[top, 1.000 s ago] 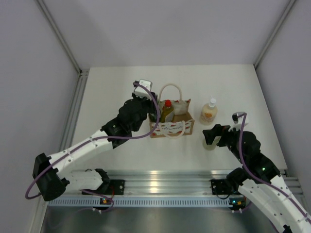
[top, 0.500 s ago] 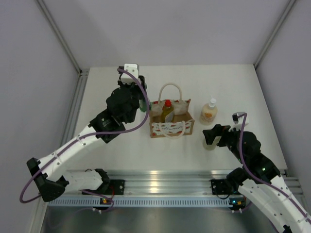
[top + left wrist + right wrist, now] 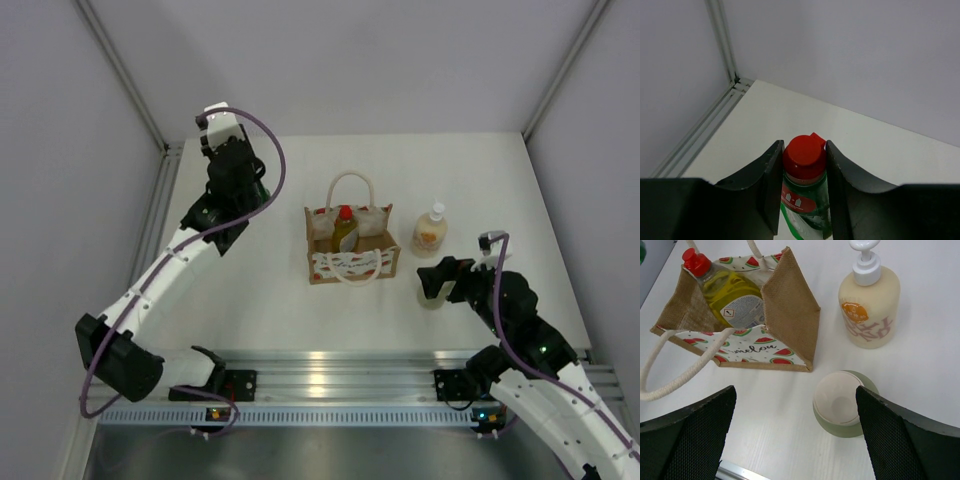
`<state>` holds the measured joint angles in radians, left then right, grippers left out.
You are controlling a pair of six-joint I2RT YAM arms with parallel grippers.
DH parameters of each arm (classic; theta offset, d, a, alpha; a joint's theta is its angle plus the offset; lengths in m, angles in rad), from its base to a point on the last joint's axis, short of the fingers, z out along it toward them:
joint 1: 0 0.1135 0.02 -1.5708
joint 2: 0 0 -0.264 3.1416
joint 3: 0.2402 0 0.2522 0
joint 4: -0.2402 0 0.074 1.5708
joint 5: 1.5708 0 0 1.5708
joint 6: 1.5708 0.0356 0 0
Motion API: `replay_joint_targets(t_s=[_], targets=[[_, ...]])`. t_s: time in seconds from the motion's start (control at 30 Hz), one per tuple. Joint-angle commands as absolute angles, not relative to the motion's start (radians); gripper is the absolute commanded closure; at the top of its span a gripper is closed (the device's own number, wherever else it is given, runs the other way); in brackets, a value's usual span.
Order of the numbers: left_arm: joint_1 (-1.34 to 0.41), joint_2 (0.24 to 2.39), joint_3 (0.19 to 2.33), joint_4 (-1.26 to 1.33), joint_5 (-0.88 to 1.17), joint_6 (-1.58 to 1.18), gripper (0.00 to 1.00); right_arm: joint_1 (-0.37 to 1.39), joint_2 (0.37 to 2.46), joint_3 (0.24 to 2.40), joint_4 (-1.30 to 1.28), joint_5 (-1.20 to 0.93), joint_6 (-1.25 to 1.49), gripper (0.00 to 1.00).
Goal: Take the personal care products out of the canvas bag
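Observation:
I will lower the dark green bottle with my left gripper until the bottle's bottom touches the bare table beside the canvas bag (image 3: 352,262), because the bottle still hangs above that clear spot.
My left gripper (image 3: 250,188) is shut on the dark green bottle with the red cap (image 3: 804,165), raised above the table's far left; in the left wrist view the gripper (image 3: 803,146) clamps just below the cap. The canvas bag (image 3: 352,262) stands mid-table, and the yellow bottle with a red cap (image 3: 730,292) still lies inside it. The cream pump bottle (image 3: 870,305) stands to the right of the bag. My right gripper (image 3: 795,389) is open above the pale green bottle with the white cap (image 3: 840,402), which stands on the table close to the right finger.
The table's far left corner with its metal frame rail (image 3: 715,125) lies beyond the held bottle, to its left. The bag's cream loop handle (image 3: 675,375) hangs out toward the front. A metal rail (image 3: 330,370) runs along the near edge.
The left arm has lifted the dark green bottle out of the bag and carried it left and back, toward the far left corner. The right arm has not moved.

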<state>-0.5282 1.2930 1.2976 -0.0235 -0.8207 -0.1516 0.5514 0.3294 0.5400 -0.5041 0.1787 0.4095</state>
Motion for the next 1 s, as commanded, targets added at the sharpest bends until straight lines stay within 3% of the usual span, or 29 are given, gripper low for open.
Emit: replay_joint_targets(t_s=[0.0, 0.13, 0.37, 0.9, 0.97], targets=[[-0.462, 1.301, 1.296, 0.156, -0.808, -0.264, 1.0, 0.543, 0.313, 0.569, -0.48, 0.167, 0.396, 0.0], [-0.416, 1.359, 1.189, 0.377, -0.831, -0.209, 1.0, 0.541, 0.301, 0.554, -0.462, 0.164, 0.396, 0.01], [-0.367, 1.526, 1.184, 0.501, -0.844, -0.14, 1.0, 0.543, 0.299, 0.557, -0.459, 0.146, 0.391, 0.0], [-0.321, 1.672, 1.088, 0.546, -0.89, -0.267, 0.99, 0.543, 0.298, 0.549, -0.451, 0.109, 0.39, 0.01], [-0.322, 1.68, 1.083, 0.531, -0.9, -0.281, 0.8, 0.542, 0.295, 0.549, -0.449, 0.104, 0.39, 0.0]])
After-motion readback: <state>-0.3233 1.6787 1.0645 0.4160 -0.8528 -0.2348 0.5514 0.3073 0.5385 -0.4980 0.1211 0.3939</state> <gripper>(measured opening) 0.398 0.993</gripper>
